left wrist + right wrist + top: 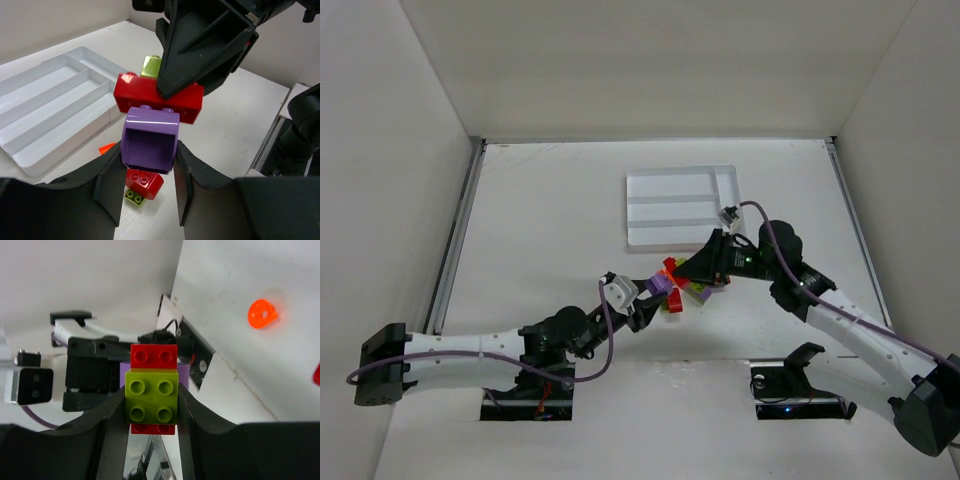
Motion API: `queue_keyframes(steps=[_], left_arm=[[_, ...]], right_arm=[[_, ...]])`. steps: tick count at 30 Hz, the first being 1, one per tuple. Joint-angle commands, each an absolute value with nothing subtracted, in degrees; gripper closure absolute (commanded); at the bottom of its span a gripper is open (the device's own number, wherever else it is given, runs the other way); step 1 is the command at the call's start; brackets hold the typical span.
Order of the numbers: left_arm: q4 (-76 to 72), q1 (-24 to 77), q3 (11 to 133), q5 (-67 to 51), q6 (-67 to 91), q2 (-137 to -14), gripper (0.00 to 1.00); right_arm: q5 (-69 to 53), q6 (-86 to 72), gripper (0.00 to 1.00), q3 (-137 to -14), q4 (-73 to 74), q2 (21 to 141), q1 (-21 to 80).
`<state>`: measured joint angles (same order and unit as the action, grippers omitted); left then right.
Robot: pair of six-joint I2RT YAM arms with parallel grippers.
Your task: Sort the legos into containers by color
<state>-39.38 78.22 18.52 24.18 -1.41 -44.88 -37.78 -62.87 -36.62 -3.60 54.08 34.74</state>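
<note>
I will next carry the purple brick [150, 140] outward with my left gripper, off the red brick, over the tray's far section [37, 87], and release it, since the white tray's sections are empty.
My left gripper [148, 162] is shut on a purple brick [150, 140]. That brick is stuck to a long red brick [157, 97], which carries a lime green brick [151, 66]. My right gripper [152, 405] is shut on the lime green brick [152, 396], with the red brick [154, 356] behind it. Both grippers meet above the table just in front of the tray, left gripper [655, 293] and right gripper [695, 270]. The white tray [680, 205] looks empty. A red rounded brick [144, 182], a small lime brick [135, 197] and an orange piece [107, 147] lie on the table below.
An orange round piece [263, 313] lies on the table in the right wrist view. White walls enclose the table on the left, the right and the back. The tray's near edge [30, 167] is close to the loose bricks.
</note>
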Motion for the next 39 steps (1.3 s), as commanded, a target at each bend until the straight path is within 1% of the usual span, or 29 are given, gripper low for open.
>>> queue_keyframes(steps=[1,6,8,10,17,21,25,30,34,39], left_arm=[[-42.1,79.32,20.13,27.41,-2.02,-41.32,0.83],[-40.35,79.06,18.46,31.9,-0.62,-38.41,0.84],[-39.38,77.66,19.24,33.83,0.61,-39.37,0.83],[-38.5,75.29,21.52,34.45,2.19,-42.17,0.82],[-24.11,62.73,39.7,33.93,13.51,-62.02,0.8],[-16.36,53.33,51.56,28.5,22.66,-74.68,0.8],[-10.56,45.41,64.83,23.21,28.82,-87.77,0.81],[-5.55,39.34,78.37,18.99,31.64,-101.4,0.81],[-1.77,35.91,86.64,18.2,32.95,-110.1,0.81],[-0.35,33.18,91.05,16.0,35.06,-115.74,0.8]], right_arm=[[-37.88,-64.25,0.81,-36.21,-9.66,51.6,30.02],[-38.15,-65.13,0.81,-36.21,-13.18,51.68,25.63],[-36.4,-63.82,0.81,-37.09,-13.1,52.82,24.22],[-31.85,-60.31,0.81,-38.4,-12.31,55.01,23.25],[-9.26,-48.36,0.81,-39.9,-10.1,62.13,24.99],[-1.16,-44.57,0.82,-39.64,-10.46,63.19,26.14],[4.38,-43.07,0.82,-38.59,-13.09,63.46,27.02],[9.04,-41.14,0.83,-34.73,-19.15,65.21,30.27],[13.62,-39.2,0.83,-31.91,-22.76,65.3,33.43],[13.27,-39.64,0.83,-29.79,-26.45,67.14,34.76]])
